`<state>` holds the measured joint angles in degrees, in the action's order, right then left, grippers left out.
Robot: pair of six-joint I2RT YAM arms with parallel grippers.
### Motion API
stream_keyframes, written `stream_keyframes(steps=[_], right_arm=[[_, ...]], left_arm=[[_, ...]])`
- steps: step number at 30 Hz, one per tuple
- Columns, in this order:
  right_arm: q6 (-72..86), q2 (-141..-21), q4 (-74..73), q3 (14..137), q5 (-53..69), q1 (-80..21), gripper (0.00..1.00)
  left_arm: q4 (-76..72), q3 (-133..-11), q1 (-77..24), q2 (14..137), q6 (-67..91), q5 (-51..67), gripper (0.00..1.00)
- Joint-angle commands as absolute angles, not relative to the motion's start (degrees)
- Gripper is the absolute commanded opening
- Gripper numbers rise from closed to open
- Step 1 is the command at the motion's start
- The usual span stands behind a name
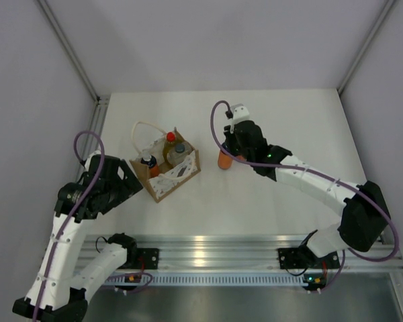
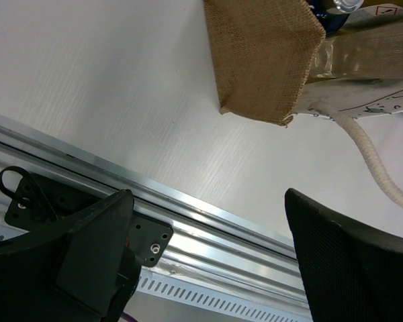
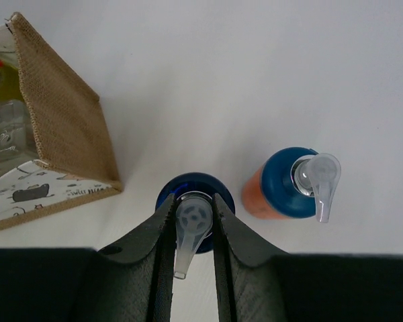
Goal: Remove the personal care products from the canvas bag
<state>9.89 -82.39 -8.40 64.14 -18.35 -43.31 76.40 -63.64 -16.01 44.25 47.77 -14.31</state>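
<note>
Bare tabletop lies between the canvas bag [image 1: 166, 169] and the second orange bottle, so next my right gripper needs to lower to stand its bottle there and release the pump head.
The canvas bag [image 1: 166, 169] stands left of the table's centre. Inside it are a yellow bottle with a red cap [image 1: 170, 137], a pale bottle with a dark cap [image 1: 179, 151] and an orange bottle with a blue cap [image 1: 148, 165]. My right gripper [image 3: 192, 206] is shut on the clear pump head of an orange blue-capped bottle [image 3: 196, 188], right of the bag [image 3: 64, 121]. A second orange bottle [image 3: 289, 184] stands on the table just beside it. The top view shows one orange body [image 1: 224, 160] and part of a second under this gripper [image 1: 231, 142]. My left gripper [image 2: 208, 248] hangs open and holds nothing, near the bag's left corner [image 2: 265, 54].
One of the bag's white rope handles arches from its far side. An aluminium rail [image 1: 208, 248] runs along the near edge with both arm bases on it. White walls close in the table on three sides.
</note>
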Motion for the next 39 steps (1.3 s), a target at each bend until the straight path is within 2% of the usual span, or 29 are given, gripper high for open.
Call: stream_keyframes(steps=[1,11,13,16,18,21,34,39], right_arm=[[11.34,-81.91,0.09,65.13,-17.76,-42.10,0.01],[11.42,-84.64,0.09,64.51,-17.14,-41.92,0.02],[11.78,-84.73,0.09,64.42,-16.79,-41.92,0.06],[12.39,-84.03,-1.76,63.90,-16.44,-42.10,0.24],[12.57,-83.59,-1.76,63.46,-16.44,-42.01,0.43],[12.66,-83.06,-2.46,63.28,-16.61,-42.01,0.56],[12.39,-74.37,-12.39,70.40,-16.09,-42.10,0.62],[12.66,-69.62,-14.76,70.14,-13.71,-42.19,0.64]], left_arm=[[73.39,-68.10,-16.08,46.05,43.42,-13.71,0.98],[72.86,-73.38,-16.17,50.09,39.02,-13.63,0.98],[72.86,-74.18,-16.17,50.62,38.59,-13.36,0.98],[72.86,-75.76,-16.08,50.89,37.62,-12.83,0.98],[72.86,-76.37,-16.08,50.80,37.01,-12.83,0.98],[72.77,-76.64,-16.08,50.89,36.48,-13.01,0.98],[72.60,-79.89,-16.17,58.97,32.00,-13.45,0.98],[70.58,-82.26,-16.26,64.42,29.27,-13.10,0.91]])
